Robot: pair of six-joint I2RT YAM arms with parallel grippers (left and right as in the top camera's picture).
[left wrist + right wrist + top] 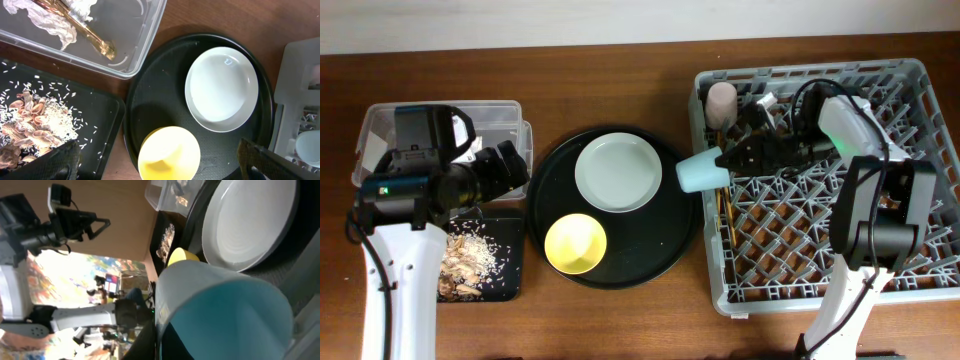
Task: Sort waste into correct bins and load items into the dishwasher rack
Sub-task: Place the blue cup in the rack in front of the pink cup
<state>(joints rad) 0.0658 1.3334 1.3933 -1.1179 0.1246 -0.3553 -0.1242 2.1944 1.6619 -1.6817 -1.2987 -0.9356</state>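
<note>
My right gripper moves down next, shifting the light-blue cup (698,172) inside the rack's edge, then releases it, as the rack spot near the pink cup lies below.
My right gripper (732,158) is shut on the rim of the light-blue cup (698,172) and holds it on its side over the left edge of the grey dishwasher rack (800,72). In the right wrist view the cup (225,315) fills the lower middle and right of the frame, with my fingers (161,332) pinching its wall. The pink cup (722,103) and the chopsticks (725,215) are in the rack. My left gripper (162,167) is open and empty above the right edge of the clear tub (440,125). The pale plate (616,172) and the yellow cup (576,243) sit on the round black tray (660,250).
The clear tub holds the white tissue (50,20) and the gold wrapper (87,32). The shallow black tray (510,270) in front of it holds food scraps and rice (35,120). The right arm's base stands at the rack's front right.
</note>
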